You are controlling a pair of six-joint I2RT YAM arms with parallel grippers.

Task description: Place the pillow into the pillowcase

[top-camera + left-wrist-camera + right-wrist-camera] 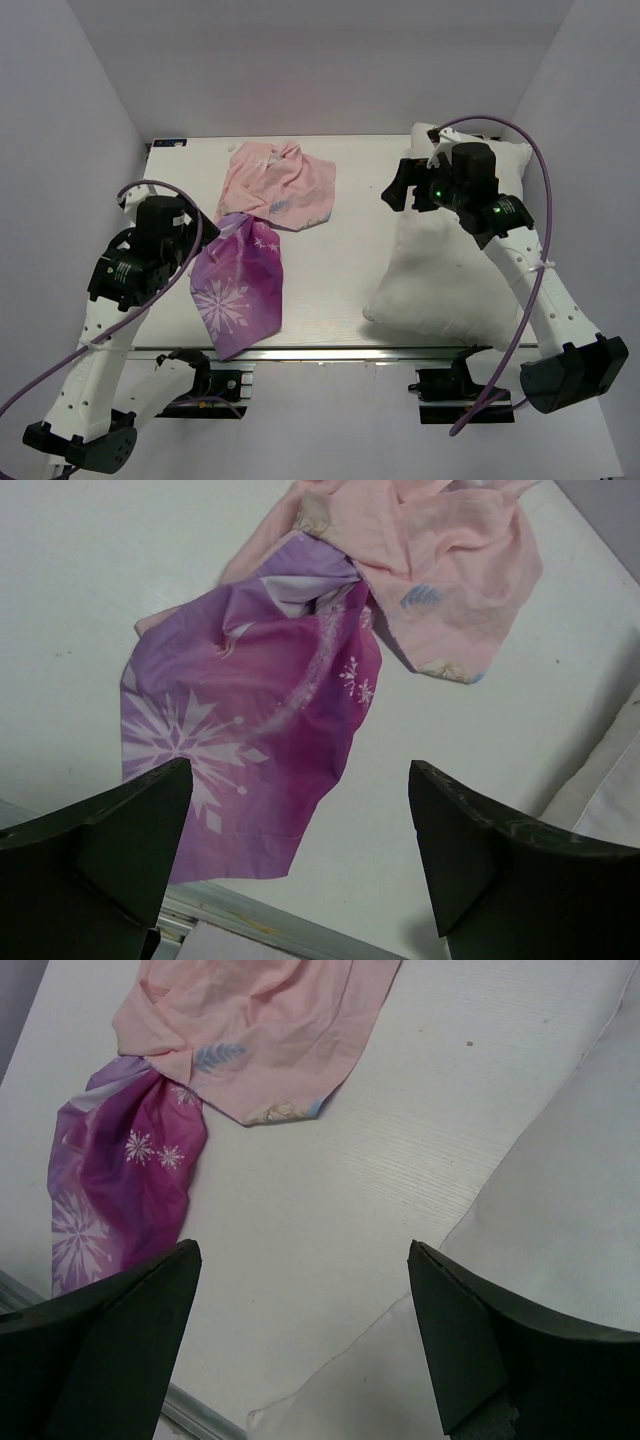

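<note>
The robot will next move its left gripper down and to the right in the top view onto the purple pillowcase part's speckled streak [247,258] [290,708], which is below in loose folds.
The pillowcase [242,288] lies crumpled on the left half of the table. Its purple snowflake face is toward the front edge, and its pale pink face [280,183] is bunched behind. The plain white pillow [450,270] lies flat on the right half. My left gripper [203,228] hovers open beside the purple part's left edge and holds nothing. From the left wrist, the pillowcase [260,700] lies ahead of the left gripper [300,770]. My right gripper [400,185] hangs open over the pillow's far left edge. In the right wrist view the pillow [560,1210] lies under the right finger of the empty right gripper [303,1247].
The white table [350,250] has a metal front rim [330,352] close to the pillowcase's purple corner and the pillow's near edge. White walls enclose the table on the left, right and back. A purple cable [545,200] loops along the right arm.
</note>
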